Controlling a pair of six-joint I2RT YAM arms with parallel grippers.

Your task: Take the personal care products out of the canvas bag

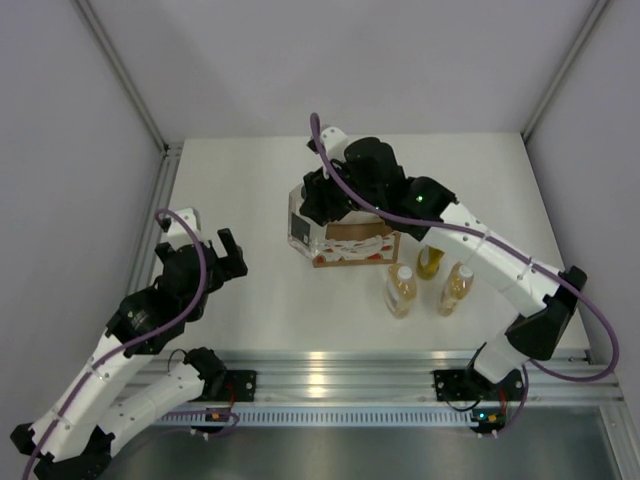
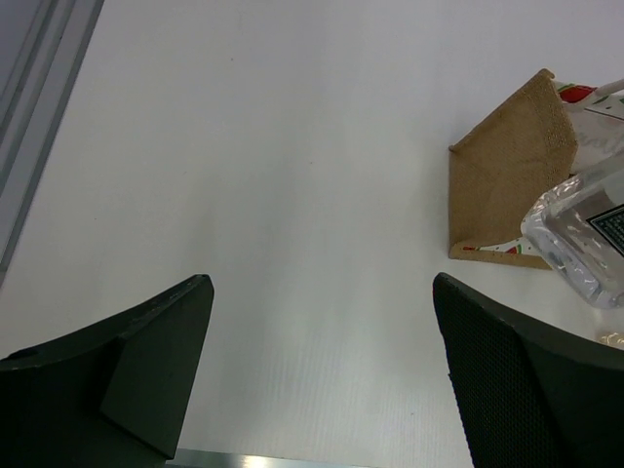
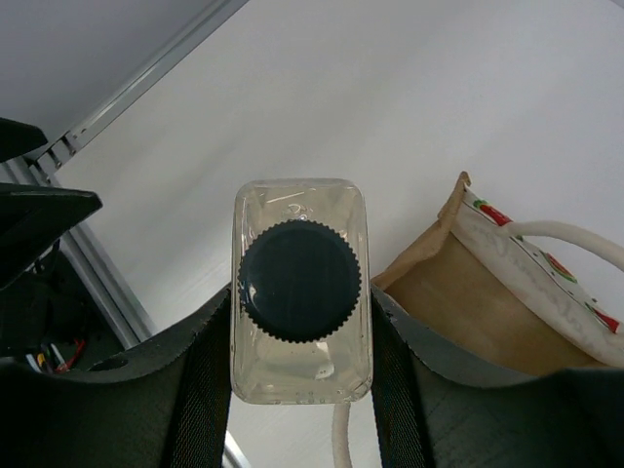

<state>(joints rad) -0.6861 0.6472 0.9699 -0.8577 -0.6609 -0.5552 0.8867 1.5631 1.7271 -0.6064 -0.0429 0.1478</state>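
Observation:
The robot's right gripper will move back and down to the tabletop in front of the bag and release the bottle there, because that spot beside the yellow-liquid bottles is bare.
My right gripper (image 1: 310, 212) is shut on the squarish clear bottle (image 1: 299, 226), holding it in the air just left of the canvas bag (image 1: 355, 246). In the right wrist view the bottle's dark cap (image 3: 300, 281) sits between my fingers (image 3: 200, 390), with the tan bag (image 3: 468, 302) open to the right. Two clear bottles of yellow liquid with white caps (image 1: 400, 291) (image 1: 455, 288) and a yellow bottle (image 1: 430, 263) stand on the table in front of the bag. My left gripper (image 1: 216, 256) is open and empty, left of the bag; its view shows the bag (image 2: 507, 175) and the held bottle (image 2: 585, 239).
The white table (image 1: 250, 190) is walled at the back and sides, with a metal rail (image 1: 330, 365) along the near edge. The bag's white looped handle (image 3: 575, 234) hangs near my right fingers.

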